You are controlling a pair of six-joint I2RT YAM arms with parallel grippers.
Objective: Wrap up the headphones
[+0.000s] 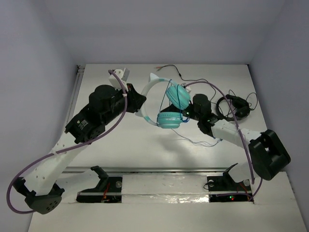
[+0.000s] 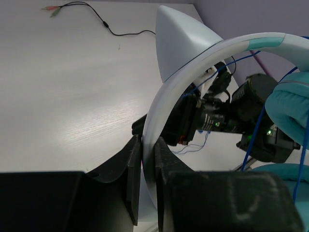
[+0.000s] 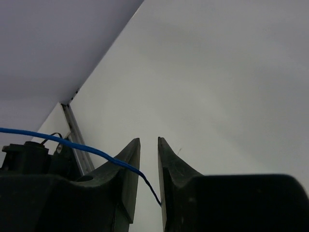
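Note:
The right gripper moves back from the headphones' cups toward the metal bar next. It closes on the thin blue cable, which already runs into its parted fingers.
The teal headphones hang in the air above the table's middle, with two round cups (image 1: pixel 169 120) and a pale white headband (image 1: pixel 148 90) with pointed ears. My left gripper (image 1: pixel 140 104) is shut on the headband; in the left wrist view the band (image 2: pixel 193 67) runs down between my fingertips (image 2: pixel 148 141). The thin blue cable (image 1: pixel 205 142) loops on the table below the cups. My right gripper (image 1: pixel 187 113) is beside the cups. In the right wrist view its jaws (image 3: pixel 148 141) stand slightly apart, and the blue cable (image 3: pixel 72 142) runs into the gap.
Black headphones (image 1: pixel 234 107) with a black cable lie at the back right. A thin black wire with red and green plugs (image 1: pixel 169 67) lies at the far edge. A metal rail (image 1: pixel 154 170) crosses the near edge. Walls close in on three sides.

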